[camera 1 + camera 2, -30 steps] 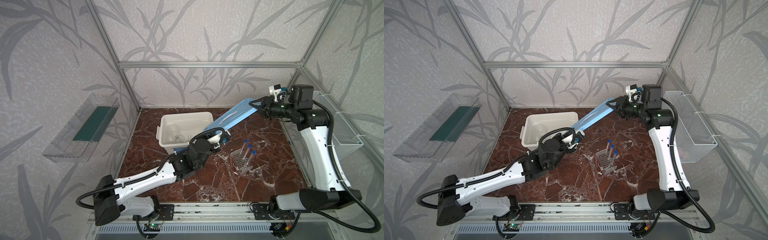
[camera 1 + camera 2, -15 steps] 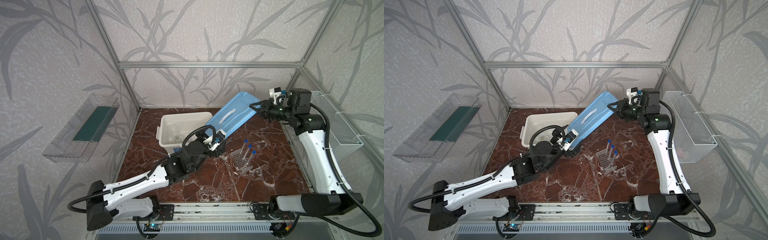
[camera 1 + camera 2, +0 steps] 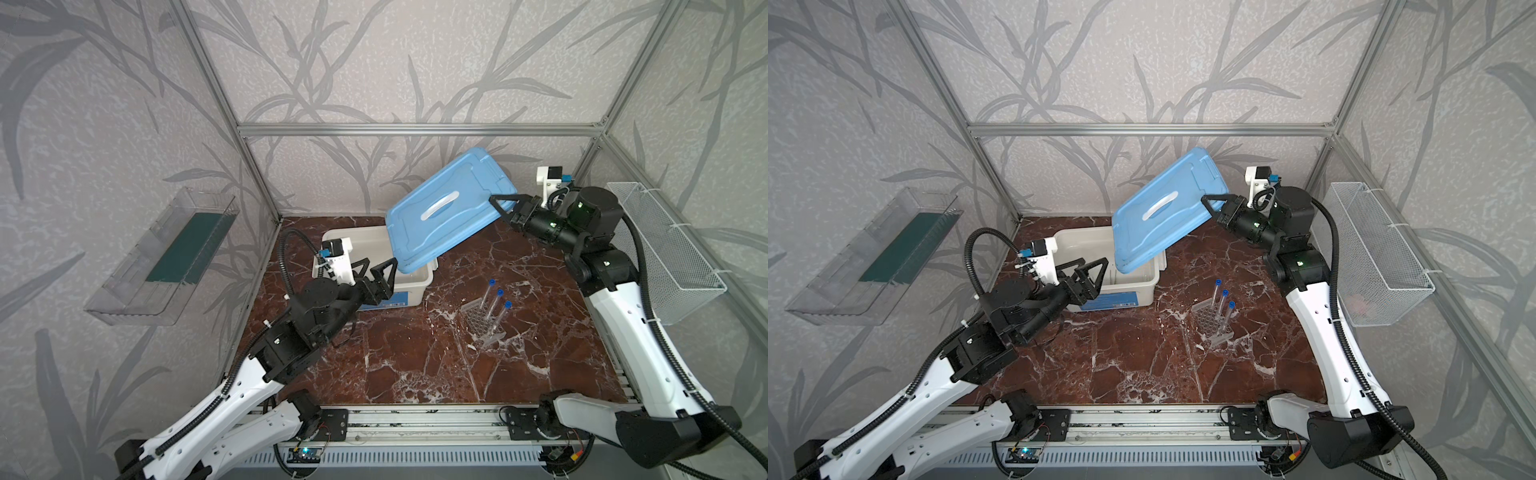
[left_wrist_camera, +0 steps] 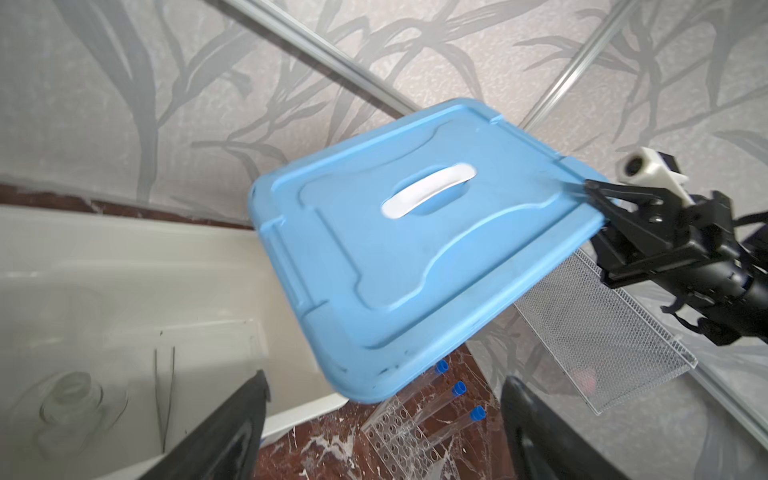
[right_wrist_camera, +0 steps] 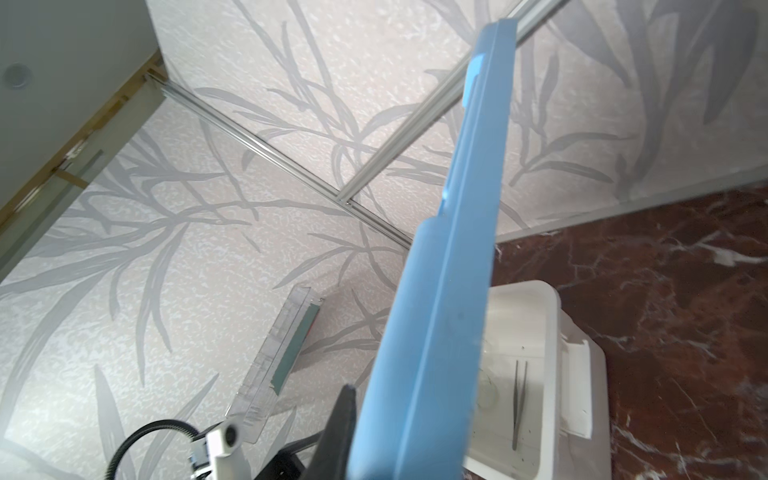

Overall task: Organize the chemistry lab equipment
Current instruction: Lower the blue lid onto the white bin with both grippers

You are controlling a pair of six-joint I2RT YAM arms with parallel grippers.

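Next, the right gripper lowers toward the tub's end by the rack and releases, since the lid slants with its held edge high beside the open tub (image 3: 415, 286).
The blue lid (image 3: 444, 208) (image 3: 1163, 212) hangs tilted over the right part of the white tub (image 3: 415, 286), its low end over the tub. My right gripper (image 3: 498, 203) is shut on the lid's high edge; in the right wrist view one finger (image 5: 343, 424) shows beside the lid (image 5: 440, 291). My left gripper (image 3: 379, 266) (image 4: 384, 380) stands open and empty just below the lid's low end, at the tub's front. A clear flask (image 4: 72, 399) and a thin tweezer-like tool (image 5: 519, 399) lie in the tub. Three blue-capped tubes (image 3: 496, 301) lean in the clear rack (image 3: 482, 322).
A white wire basket (image 3: 665, 249) hangs on the right wall, close behind the right arm. A clear shelf with a dark green strip (image 3: 166, 257) hangs on the left wall. Aluminium frame posts stand at the back corners.
My left gripper let go of the lid's low end, opened and drew back a little. The right gripper turned the lid nearly on the spot so its top faces up.
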